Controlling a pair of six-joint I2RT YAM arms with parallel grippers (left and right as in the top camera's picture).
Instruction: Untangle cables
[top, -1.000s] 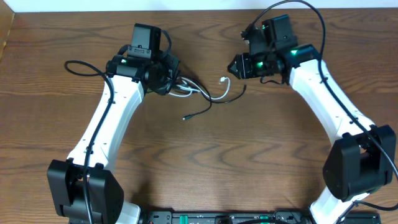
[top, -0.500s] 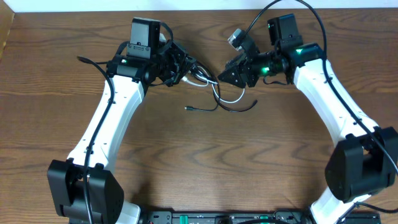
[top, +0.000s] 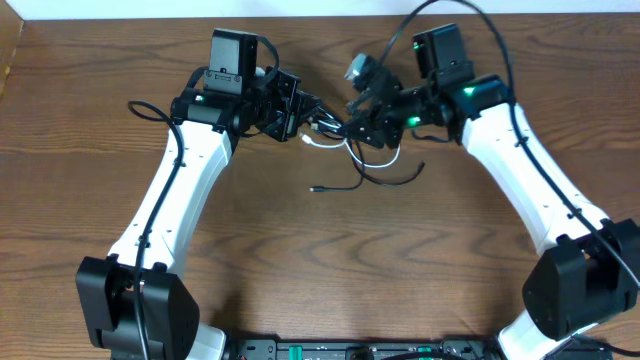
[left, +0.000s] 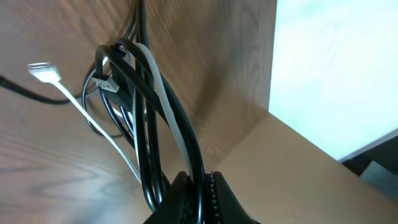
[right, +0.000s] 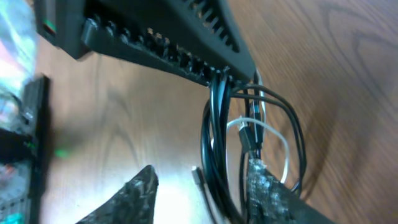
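My left gripper lowers the hanging bundle next and releases the strands on the clear tabletop below the gripper.
The black cable (top: 385, 181) and the white cable (top: 322, 140) hang tangled in a bundle between my two grippers at the table's far middle. My left gripper (top: 299, 115) is shut on a black strand of the bundle, seen close in the left wrist view (left: 200, 186), with the white cable (left: 163, 102) and its plug (left: 43, 71) running alongside. My right gripper (top: 353, 123) is open at the bundle's right side. In the right wrist view (right: 202, 177) black strands (right: 214, 143) pass between its fingers and the white loop (right: 277, 134) lies just beyond.
A loose black plug end (top: 315, 187) rests on the wooden table (top: 300, 270) below the bundle. A thicker arm wire (top: 145, 105) loops at the left. The table's far edge meets a white wall (left: 336, 68).
My right gripper has moved left up to the bundle. My left gripper has shifted slightly right with the cables, and the loose black loop and plug end have slid right.
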